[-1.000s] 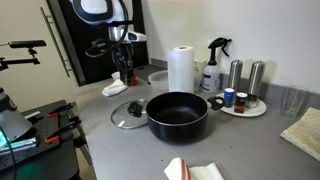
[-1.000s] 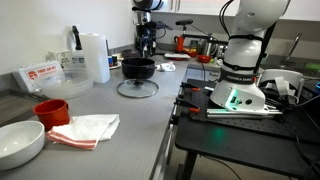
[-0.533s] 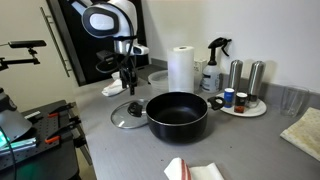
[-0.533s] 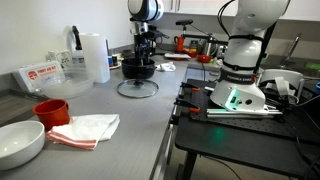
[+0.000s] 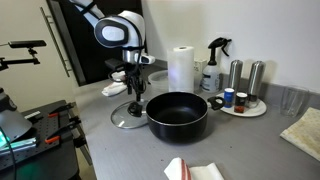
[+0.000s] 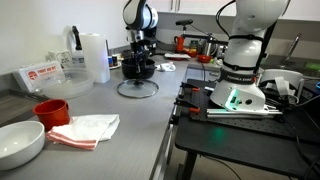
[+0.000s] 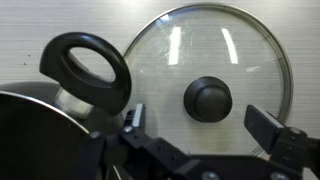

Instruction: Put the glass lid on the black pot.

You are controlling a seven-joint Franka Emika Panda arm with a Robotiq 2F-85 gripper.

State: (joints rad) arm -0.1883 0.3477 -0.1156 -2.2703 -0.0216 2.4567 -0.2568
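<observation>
The gripper comes down over the lid's dark centre knob (image 5: pixel 135 109) (image 7: pixel 208 99) next and closes on its sides, since the knob lies below it, between its open fingers.
The glass lid (image 7: pixel 210 75) lies flat on the grey counter, with a thin metal rim and a dark centre knob (image 7: pixel 208 99). It shows in both exterior views (image 5: pixel 128 115) (image 6: pixel 137 89), beside the black pot (image 5: pixel 177 114) (image 6: pixel 138 68). The pot's looped side handle (image 7: pixel 86 68) shows at the left of the wrist view. My gripper (image 7: pixel 200 125) (image 5: pixel 136 104) (image 6: pixel 139 60) hangs open and empty just above the lid. Its fingers stand either side of the knob, not touching it.
A paper towel roll (image 5: pixel 180 70), a spray bottle (image 5: pixel 213 63) and a round tray with shakers (image 5: pixel 243 104) stand behind the pot. A cloth (image 5: pixel 115 88) lies at the back. A red cup (image 6: pixel 51 110), a napkin (image 6: pixel 87 128) and a white bowl (image 6: pixel 20 143) sit nearer.
The arm has moved mostly straight down to above the lid. The lid and pot have not moved.
</observation>
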